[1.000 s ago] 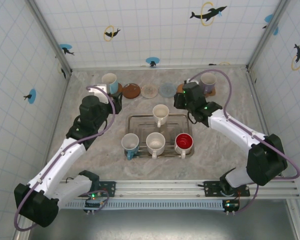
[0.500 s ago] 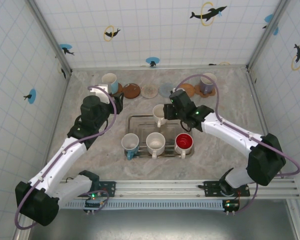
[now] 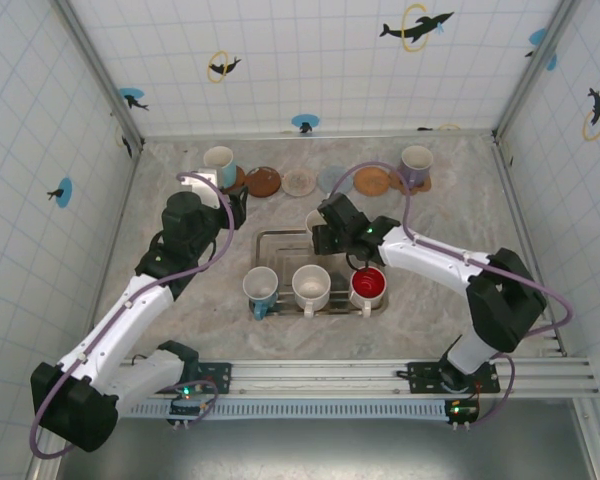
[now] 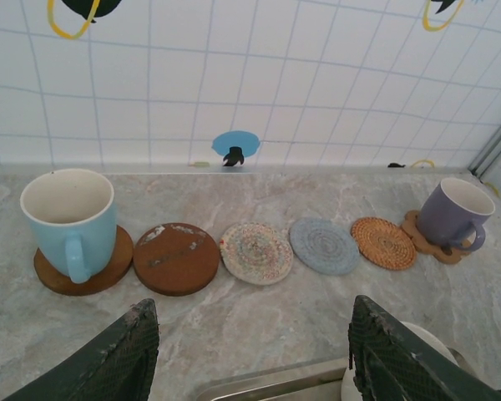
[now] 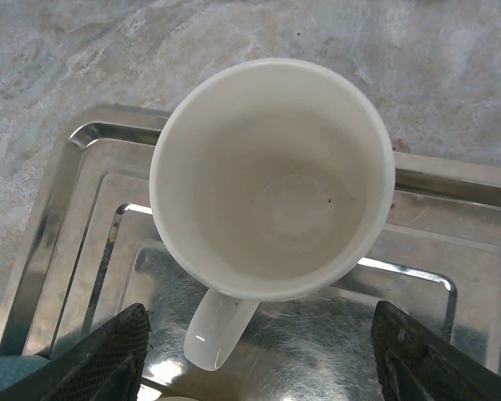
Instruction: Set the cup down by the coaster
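The far white cup's handle is below, between my open fingers, so my right gripper will lower astride it next, then close on it.
A white cup (image 5: pixel 271 175) stands upright at the far end of the steel tray (image 5: pixel 50 225), its handle (image 5: pixel 217 330) pointing to the front between my right fingers. My right gripper (image 5: pixel 267 355) (image 3: pixel 318 232) hangs open just above and in front of that cup, holding nothing. Along the back lie a brown coaster (image 4: pixel 175 257), a pale woven coaster (image 4: pixel 256 252), a blue coaster (image 4: pixel 324 246) and a wicker coaster (image 4: pixel 384 242), all bare. My left gripper (image 4: pixel 250 359) (image 3: pixel 228 206) is open over the stone top in front of them, left of the tray.
A light blue cup (image 4: pixel 67 217) sits on a coaster at back left, a purple cup (image 4: pixel 455 217) on one at back right. The tray's near row holds a blue-and-white cup (image 3: pixel 260 287), a white cup (image 3: pixel 311 285) and a red cup (image 3: pixel 368 285). Tiled walls enclose the table.
My right arm has swung left from beside the purple cup to above the white cup in the tray, jaws spreading wider. The left arm has stayed put.
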Robot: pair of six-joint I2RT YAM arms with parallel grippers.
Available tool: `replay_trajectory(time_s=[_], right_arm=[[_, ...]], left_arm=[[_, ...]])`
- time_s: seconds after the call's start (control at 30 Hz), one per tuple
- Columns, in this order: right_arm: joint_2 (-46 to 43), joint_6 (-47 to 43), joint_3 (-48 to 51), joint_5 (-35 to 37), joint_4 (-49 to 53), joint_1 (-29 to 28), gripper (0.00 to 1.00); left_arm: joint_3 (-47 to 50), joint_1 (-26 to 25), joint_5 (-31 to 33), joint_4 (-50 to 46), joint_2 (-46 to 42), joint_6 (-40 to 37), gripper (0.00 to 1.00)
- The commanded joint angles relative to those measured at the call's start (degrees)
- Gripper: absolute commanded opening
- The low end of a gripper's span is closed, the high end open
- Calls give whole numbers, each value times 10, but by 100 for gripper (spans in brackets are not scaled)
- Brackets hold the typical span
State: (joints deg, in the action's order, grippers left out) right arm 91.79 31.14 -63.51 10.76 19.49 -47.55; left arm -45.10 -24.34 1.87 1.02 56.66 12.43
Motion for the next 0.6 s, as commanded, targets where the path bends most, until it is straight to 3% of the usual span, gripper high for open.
replay_trajectory(time_s=[0.0, 0.57], right_arm=[[15, 14, 4, -7, -23, -4, 72], [85, 21, -25, -4, -31, -5, 66]], left_arm=[[4, -2, -10, 18, 4, -11, 61], [2, -2, -7, 14, 16, -15, 61]])
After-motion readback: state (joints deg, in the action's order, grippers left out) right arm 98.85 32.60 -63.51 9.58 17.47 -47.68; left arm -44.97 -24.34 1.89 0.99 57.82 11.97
